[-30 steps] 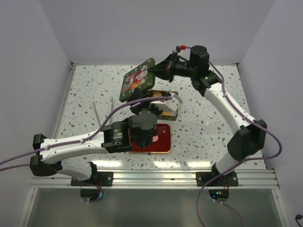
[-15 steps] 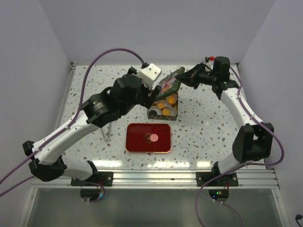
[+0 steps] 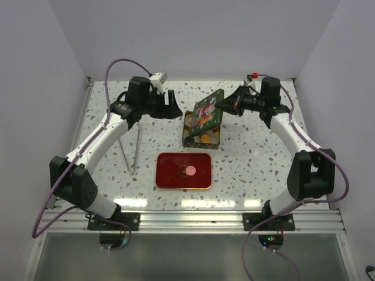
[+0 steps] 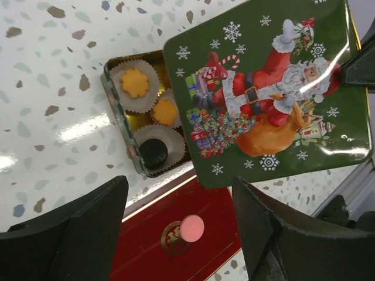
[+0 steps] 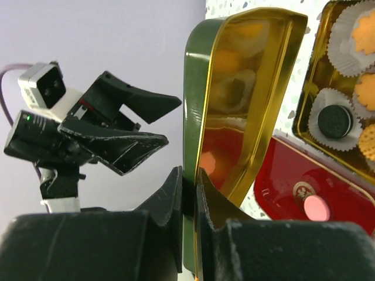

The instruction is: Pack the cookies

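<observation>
My right gripper moves down beside the open tin (image 3: 201,133) (image 5: 347,93) next, tipping the Santa lid flatter onto the tin's rim, since the lid still slants above the cookies.
An open gold tin (image 3: 201,140) holds orange cookies (image 4: 135,83) and a dark brown cookie (image 4: 153,153) in white paper cups. One pink cookie (image 3: 191,171) lies on the red tray (image 3: 170,175); it also shows in the left wrist view (image 4: 192,228). My right gripper (image 3: 225,105) is shut on the edge of the green Santa lid (image 3: 208,111) and holds it tilted above the tin. The pinch shows in the right wrist view (image 5: 188,181). My left gripper (image 3: 171,106) is open and empty, in the air just left of the lid.
Thin metal tongs (image 3: 133,146) lie on the speckled table to the left of the red tray. White walls close in the table at the back and on both sides.
My left arm has come down away from the red tray area and swung back to the left. My right gripper has carried the lid down and right, over the tin.
</observation>
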Available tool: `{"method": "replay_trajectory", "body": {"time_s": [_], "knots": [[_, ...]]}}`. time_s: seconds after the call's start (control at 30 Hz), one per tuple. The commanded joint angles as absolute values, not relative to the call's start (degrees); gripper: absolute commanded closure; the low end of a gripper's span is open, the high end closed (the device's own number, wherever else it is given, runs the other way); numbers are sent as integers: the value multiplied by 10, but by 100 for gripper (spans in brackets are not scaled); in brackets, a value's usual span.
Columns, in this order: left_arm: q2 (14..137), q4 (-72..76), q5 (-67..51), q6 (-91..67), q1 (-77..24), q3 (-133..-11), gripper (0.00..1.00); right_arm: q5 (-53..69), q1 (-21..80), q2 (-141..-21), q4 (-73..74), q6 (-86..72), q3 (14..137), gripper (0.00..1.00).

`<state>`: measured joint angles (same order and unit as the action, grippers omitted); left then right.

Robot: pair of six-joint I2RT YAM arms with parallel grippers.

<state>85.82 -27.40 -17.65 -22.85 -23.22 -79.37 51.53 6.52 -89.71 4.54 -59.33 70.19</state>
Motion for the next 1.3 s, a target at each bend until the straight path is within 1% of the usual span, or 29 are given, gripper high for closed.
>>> {"method": "replay_trajectory", "body": {"time_s": [0.0, 0.1, 0.3, 0.6, 0.97, 1.27], "knots": [[881, -199, -253, -284, -222, -784, 24, 562, 60, -923, -8, -545, 712, 100], [903, -179, -264, -301, -210, -762, 25, 564, 54, -935, 47, -494, 723, 100], [940, -163, -261, -316, -205, -744, 27, 563, 45, -954, 51, -471, 704, 100], [997, -157, -255, -330, -194, -738, 29, 554, 36, -983, 19, -473, 668, 100], [1027, -137, -267, -345, -185, -711, 30, 540, 19, -1013, 18, -466, 652, 100], [1048, -127, -274, -354, -185, -705, 32, 534, 8, -1042, -26, -474, 608, 100]]}}
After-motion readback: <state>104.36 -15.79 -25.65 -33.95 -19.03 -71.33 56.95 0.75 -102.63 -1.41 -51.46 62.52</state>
